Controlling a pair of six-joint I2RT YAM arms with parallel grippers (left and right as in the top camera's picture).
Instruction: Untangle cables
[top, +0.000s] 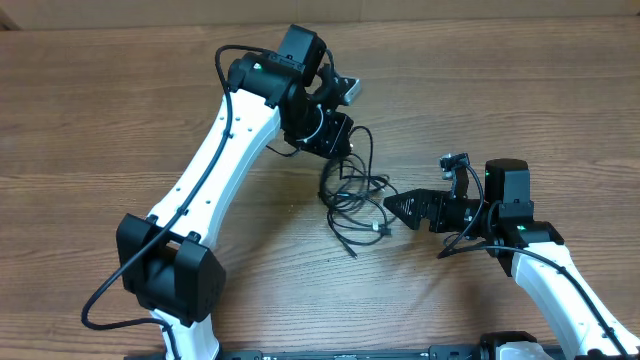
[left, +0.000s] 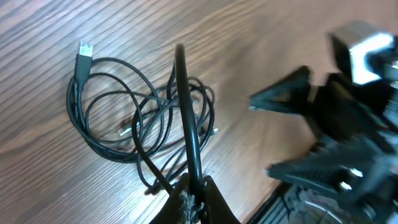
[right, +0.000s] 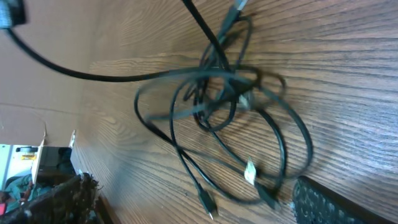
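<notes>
The right gripper moves to the left in the overhead view onto the tangle's edge beside it next, since black loops lie just past its open fingers.
The cords (top: 355, 195) lie as a tangle of thin black loops mid-table. My left gripper (top: 336, 138) holds one black cord just above and behind the tangle. In the left wrist view the left gripper (left: 194, 198) is shut on one black cord (left: 185, 106), which arches slackly away from the fingers and back down to the loops (left: 118, 115). A silver USB plug (left: 83, 52) lies at the far left. My right gripper (top: 392, 208) is open just right of the pile. In its own view the right gripper (right: 189, 190) shows a silver-tipped plug (right: 249, 172) and a black plug (right: 208, 202) between its wide-apart fingers (right: 320, 204).
Bare wooden table (top: 120, 100) surrounds the pile. The right arm's own thick black cable (top: 475, 240) loops beside its wrist. A dark rail (top: 350, 352) runs along the table's front edge. Clutter (right: 22, 168) shows past the table edge in the right wrist view.
</notes>
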